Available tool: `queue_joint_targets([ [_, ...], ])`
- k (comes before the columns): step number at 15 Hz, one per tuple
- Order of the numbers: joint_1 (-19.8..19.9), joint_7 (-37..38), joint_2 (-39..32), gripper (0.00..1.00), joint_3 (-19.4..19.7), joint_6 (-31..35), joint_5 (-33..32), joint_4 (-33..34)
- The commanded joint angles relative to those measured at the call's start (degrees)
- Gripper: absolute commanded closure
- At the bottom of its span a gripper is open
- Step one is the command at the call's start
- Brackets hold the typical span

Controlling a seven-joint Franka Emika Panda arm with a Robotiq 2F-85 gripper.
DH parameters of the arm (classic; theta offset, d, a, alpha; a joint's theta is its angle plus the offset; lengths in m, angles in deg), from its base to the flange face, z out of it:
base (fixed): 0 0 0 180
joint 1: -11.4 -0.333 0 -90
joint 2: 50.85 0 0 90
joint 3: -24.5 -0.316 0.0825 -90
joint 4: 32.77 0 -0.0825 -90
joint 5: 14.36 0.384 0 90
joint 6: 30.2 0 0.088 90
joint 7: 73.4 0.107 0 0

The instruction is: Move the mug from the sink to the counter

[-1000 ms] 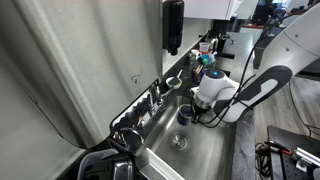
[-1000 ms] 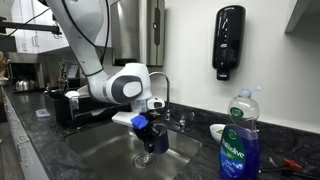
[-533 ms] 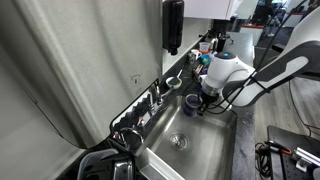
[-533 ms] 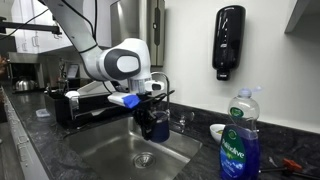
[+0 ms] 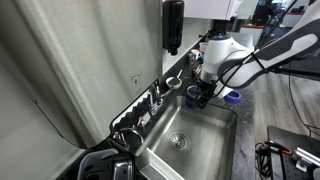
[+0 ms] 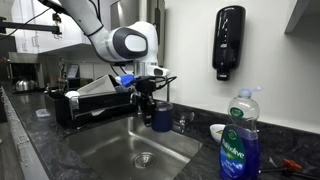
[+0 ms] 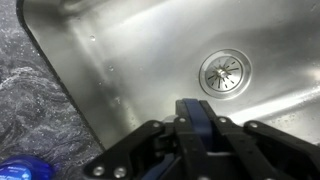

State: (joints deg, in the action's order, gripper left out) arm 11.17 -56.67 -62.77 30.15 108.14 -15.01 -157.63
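Next, my gripper moves past the sink's edge toward the soap bottle, then down to bare counter beside it, as the mug [image 5: 192, 99] hangs over the basin.
My gripper [image 5: 202, 93] is shut on the dark blue mug [image 5: 192, 99] and holds it in the air above the far end of the steel sink [image 5: 200, 150]. In an exterior view the mug [image 6: 161, 117] hangs below the gripper [image 6: 150, 100], well above the basin [image 6: 100, 150] and close to the faucet. In the wrist view the gripper [image 7: 197, 135] clamps a blue wall of the mug [image 7: 194, 118], with the drain [image 7: 222, 72] and basin below. The dark counter [image 7: 30, 100] borders the sink.
A chrome faucet [image 5: 155, 95] and a small bowl [image 5: 173, 83] stand along the wall edge. A flat blue ring [image 5: 232, 96] lies on the counter [image 5: 250, 130] beside the sink. A soap bottle [image 6: 238, 140], a white bowl [image 6: 217, 131] and a dish rack [image 6: 80, 100] stand nearby.
The gripper has lifted the mug up out of the basin, almost straight up.
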Motion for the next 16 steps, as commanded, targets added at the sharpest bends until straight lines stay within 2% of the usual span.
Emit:
queue_joint_targets([
  [1,1.0,4.0,-2.68,0.96,0.14,-4.73,2.0,6.99],
  [8,2.69,10.07,-9.82,0.96,2.56,-7.51,2.76,16.07],
  [16,5.68,8.75,-18.2,0.96,2.87,-7.19,7.65,23.56],
])
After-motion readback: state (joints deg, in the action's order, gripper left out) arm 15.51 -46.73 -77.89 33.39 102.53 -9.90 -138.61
